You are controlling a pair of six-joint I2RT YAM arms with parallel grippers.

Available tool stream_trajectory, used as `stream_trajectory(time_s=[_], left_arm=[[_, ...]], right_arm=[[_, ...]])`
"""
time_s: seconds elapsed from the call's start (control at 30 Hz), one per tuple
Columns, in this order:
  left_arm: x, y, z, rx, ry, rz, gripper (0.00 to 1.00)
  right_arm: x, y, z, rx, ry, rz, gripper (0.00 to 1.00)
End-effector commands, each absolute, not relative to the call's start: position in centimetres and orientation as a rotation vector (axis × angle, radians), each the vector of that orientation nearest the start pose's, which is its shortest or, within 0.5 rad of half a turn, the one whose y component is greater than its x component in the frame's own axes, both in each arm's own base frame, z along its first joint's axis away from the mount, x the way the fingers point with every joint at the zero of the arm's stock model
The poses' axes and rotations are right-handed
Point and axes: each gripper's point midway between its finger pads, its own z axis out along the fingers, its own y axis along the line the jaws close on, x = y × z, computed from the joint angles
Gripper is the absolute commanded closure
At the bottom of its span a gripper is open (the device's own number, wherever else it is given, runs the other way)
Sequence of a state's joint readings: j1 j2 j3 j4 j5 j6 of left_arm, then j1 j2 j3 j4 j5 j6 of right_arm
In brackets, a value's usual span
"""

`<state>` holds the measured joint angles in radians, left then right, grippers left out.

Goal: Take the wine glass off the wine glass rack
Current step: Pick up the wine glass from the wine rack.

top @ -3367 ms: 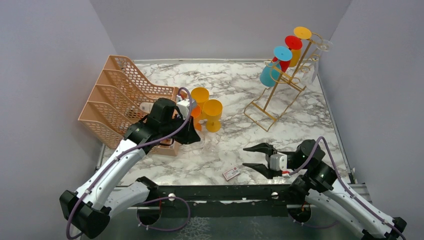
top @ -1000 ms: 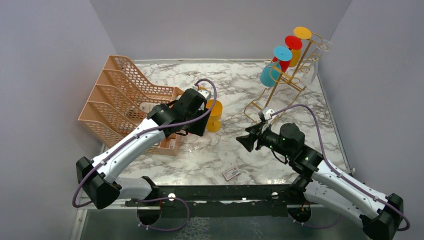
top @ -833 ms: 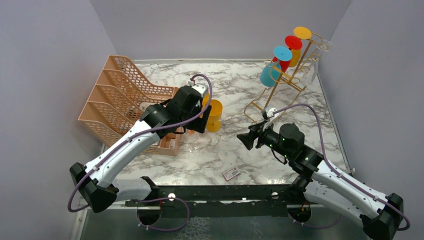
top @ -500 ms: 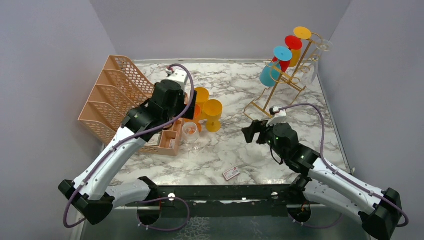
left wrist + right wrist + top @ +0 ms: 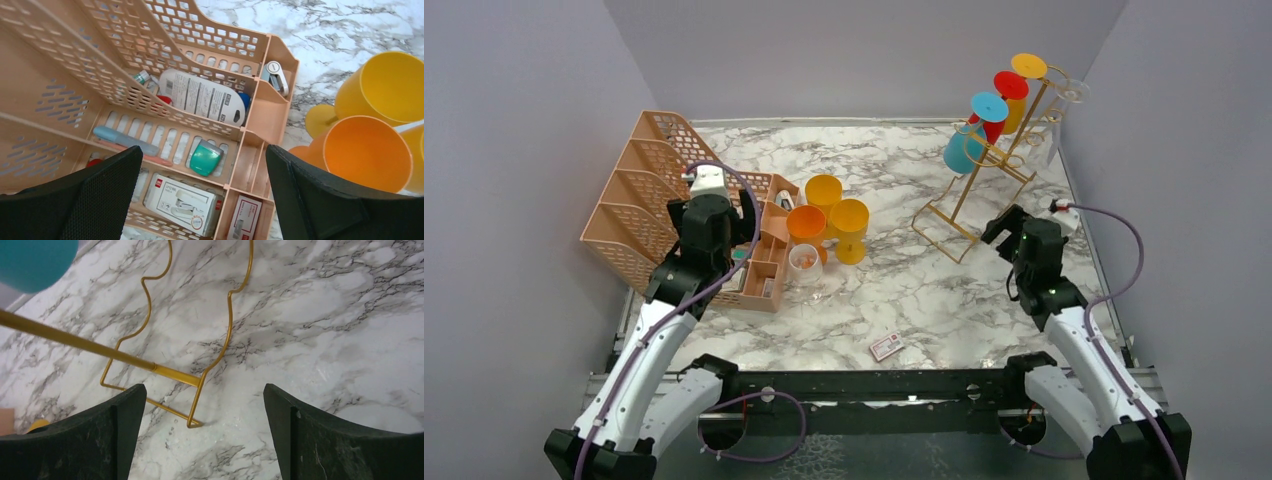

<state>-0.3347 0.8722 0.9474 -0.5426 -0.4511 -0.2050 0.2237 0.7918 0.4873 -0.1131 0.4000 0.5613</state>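
My right gripper should next move up and outward, tilt level, and close on the hanging clear glass's foot [image 5: 1074, 91]. The foot is above and outward of my gripper and sticks out past the wire.
The gold wire wine glass rack [image 5: 984, 172] stands at the back right, with teal [image 5: 964, 150], red [image 5: 1001, 108] and yellow [image 5: 1024, 88] wine glasses hanging upside down on it. My right gripper [image 5: 1016, 228] is open and empty just right of the rack's base. In the right wrist view its gripper [image 5: 204, 387] hovers over the rack's base wire [image 5: 150, 365], with the teal bowl [image 5: 30, 260] at the upper left. My left gripper [image 5: 714, 220] is open and empty over the peach organizer [image 5: 150, 75]; the left wrist view looks down between its gripper [image 5: 202, 150] fingers.
Two yellow goblets [image 5: 836, 205], an orange one [image 5: 806, 225] and a small clear glass [image 5: 804, 262] stand beside the peach mesh organizer [image 5: 654, 190], which holds stationery. A small red-and-white box [image 5: 886, 346] lies near the front edge. Walls close in left, right and behind.
Both grippers opened wide. The left arm drew back left from the goblets to above the organizer, uncovering a clear glass. The right arm swung from mid-table to the rack's base.
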Motion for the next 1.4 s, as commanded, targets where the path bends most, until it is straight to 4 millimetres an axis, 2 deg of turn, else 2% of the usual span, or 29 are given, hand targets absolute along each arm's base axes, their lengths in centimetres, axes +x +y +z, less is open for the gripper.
stream_trajectory(time_s=[0.0, 0.03, 0.13, 0.27, 0.3, 0.37, 0.43, 0.53, 0.67, 0.87, 1.0, 1.07, 1.1, 1.17, 1.23, 1.37], left_arm=[[28.5, -0.4, 25.9, -0.272, 1.835, 0.174, 0.01], [28.2, -0.1, 25.6, -0.282, 1.829, 0.184, 0.01], [27.5, 0.2, 25.1, -0.298, 1.813, 0.18, 0.01], [27.0, 0.0, 25.9, -0.351, 1.775, 0.115, 0.01], [26.9, 0.1, 26.2, -0.37, 1.763, 0.101, 0.01], [26.5, 0.4, 26.1, -0.414, 1.744, 0.09, 0.01], [26.2, 0.6, 25.8, -0.463, 1.728, 0.07, 0.01], [25.8, 0.0, 25.4, -0.449, 1.734, 0.019, 0.01], [24.8, 1.0, 25.4, -0.46, 1.725, 0.07, 0.01], [24.3, 1.3, 25.6, -0.467, 1.705, 0.062, 0.01], [24.4, 0.9, 25.5, -0.453, 1.715, 0.047, 0.01], [24.5, 0.8, 25.4, -0.444, 1.722, 0.044, 0.01], [24.5, 0.8, 25.3, -0.439, 1.726, 0.048, 0.01], [24.5, 0.9, 25.1, -0.436, 1.74, 0.063, 0.01], [24.5, 0.9, 24.9, -0.437, 1.75, 0.067, 0.01], [24.6, 0.8, 24.7, -0.434, 1.763, 0.07, 0.01]], right_arm=[[31.7, 1.6, 19.0, 0.595, 1.849, 0.235, 0.09], [32.1, 0.9, 20.0, 0.628, 1.828, 0.212, 0.08], [33.0, -1.7, 21.4, 0.758, 1.782, 0.109, 0.03], [34.3, -4.5, 24.7, 0.859, 1.661, 0.02, 0.02], [34.1, -5.9, 25.5, 0.911, 1.605, -0.044, 0.02], [33.9, -7.4, 26.7, 0.958, 1.538, -0.098, 0.03], [33.9, -8.3, 27.9, 0.968, 1.494, -0.126, 0.04], [33.5, -9.7, 29.4, 0.959, 1.459, -0.207, 0.05], [32.5, -11.6, 31.4, 0.944, 1.403, -0.295, 0.06], [32.8, -12.5, 36.7, 0.893, 1.324, -0.337, 0.07], [34.4, -12.1, 41.2, 0.793, 1.295, -0.328, 0.07], [36.2, -11.0, 42.5, 0.759, 1.33, -0.175, 0.01], [37.2, -9.9, 43.9, 0.703, 1.351, -0.046, 0.01], [39.2, -8.5, 44.5, 0.647, 1.407, 0.098, 0.01], [40.5, -7.5, 44.8, 0.626, 1.459, 0.166, 0.0], [42.1, -7.3, 43.9, 0.637, 1.514, 0.243, 0.01]])
